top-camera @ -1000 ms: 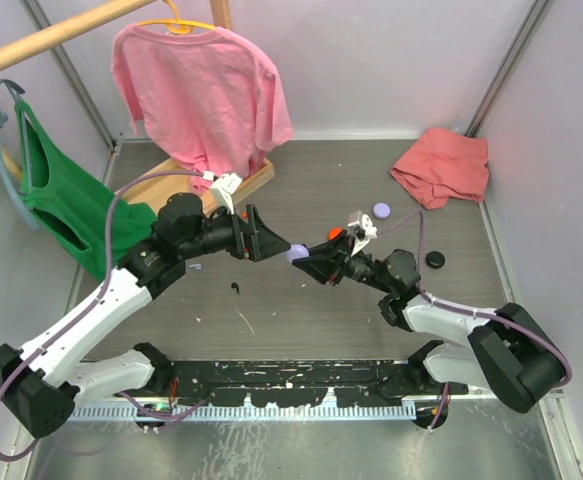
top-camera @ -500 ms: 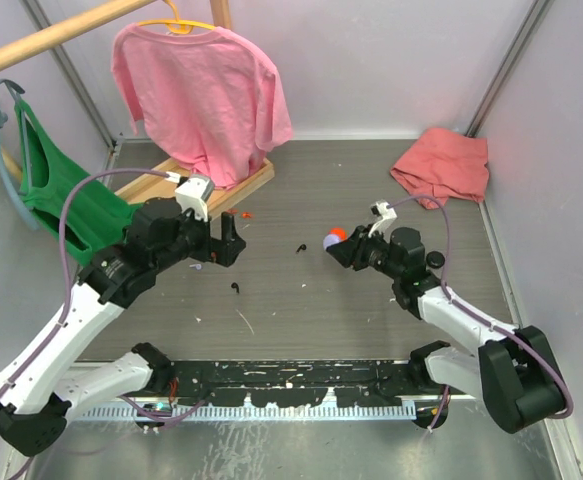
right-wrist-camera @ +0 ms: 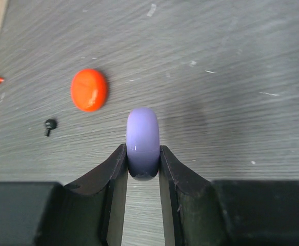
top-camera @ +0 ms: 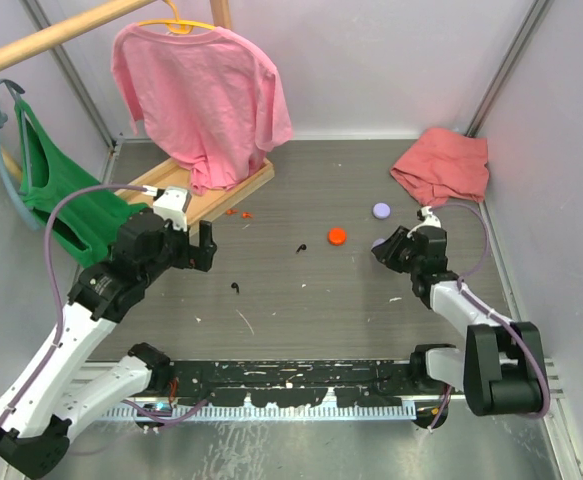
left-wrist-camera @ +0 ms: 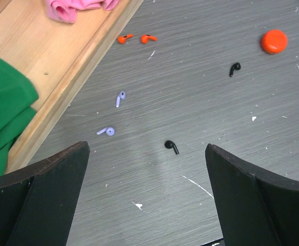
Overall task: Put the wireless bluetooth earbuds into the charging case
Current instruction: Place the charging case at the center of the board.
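The lilac charging case is still held edge-on above the table. I should next lower my right gripper to the empty table (top-camera: 376, 247) beside the orange round case.
My right gripper (right-wrist-camera: 143, 166) is shut on a lilac round charging case (right-wrist-camera: 143, 136), held edge-on just above the table; in the top view the gripper (top-camera: 381, 248) is at the right. An orange round case (right-wrist-camera: 90, 89) lies to its left, also in the top view (top-camera: 337, 236). My left gripper (left-wrist-camera: 145, 154) is open and empty above the table, at the left in the top view (top-camera: 203, 248). Below it lie two black earbuds (left-wrist-camera: 172, 146) (left-wrist-camera: 235, 68), two lilac earbuds (left-wrist-camera: 120, 98) (left-wrist-camera: 106, 131) and two orange-red earbuds (left-wrist-camera: 123, 38) (left-wrist-camera: 148, 38).
A second lilac round piece (top-camera: 381, 210) lies behind the right gripper. A wooden rack base (top-camera: 186, 185) with a pink shirt (top-camera: 201, 85) and a green garment (top-camera: 66, 205) stands at the back left. A salmon cloth (top-camera: 441, 165) lies at the back right.
Both arms have drawn apart from the middle: the left gripper went left, the right gripper went right with the lilac case. The black earbud in the middle is now uncovered.
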### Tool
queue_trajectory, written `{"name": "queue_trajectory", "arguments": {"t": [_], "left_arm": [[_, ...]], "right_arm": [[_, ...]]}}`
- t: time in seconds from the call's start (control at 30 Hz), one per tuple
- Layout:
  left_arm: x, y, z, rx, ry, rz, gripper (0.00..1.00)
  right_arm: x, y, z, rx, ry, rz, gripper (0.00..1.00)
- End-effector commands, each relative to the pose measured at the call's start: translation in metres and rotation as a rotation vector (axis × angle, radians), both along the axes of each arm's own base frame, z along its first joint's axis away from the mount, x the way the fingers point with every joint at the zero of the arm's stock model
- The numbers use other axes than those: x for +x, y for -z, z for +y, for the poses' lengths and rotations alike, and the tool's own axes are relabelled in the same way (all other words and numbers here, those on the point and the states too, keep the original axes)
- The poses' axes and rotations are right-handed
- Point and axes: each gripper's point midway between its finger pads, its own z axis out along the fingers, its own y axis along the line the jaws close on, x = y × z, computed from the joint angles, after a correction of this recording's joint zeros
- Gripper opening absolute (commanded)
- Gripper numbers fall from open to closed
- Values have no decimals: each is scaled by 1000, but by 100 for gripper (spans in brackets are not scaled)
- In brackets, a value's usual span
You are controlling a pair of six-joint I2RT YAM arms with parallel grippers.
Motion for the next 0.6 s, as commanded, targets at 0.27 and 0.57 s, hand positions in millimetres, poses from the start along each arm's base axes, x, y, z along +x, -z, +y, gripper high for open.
{"name": "queue_trajectory", "arguments": {"t": [0.27, 0.57], "left_arm": [[3, -16, 17, -33, -68, -92, 98], [0, -18, 19, -53, -66, -102, 98]], "right_arm": [[18, 27, -24, 2, 109, 115, 17], [6, 32, -44, -98, 160, 162, 54]]}}
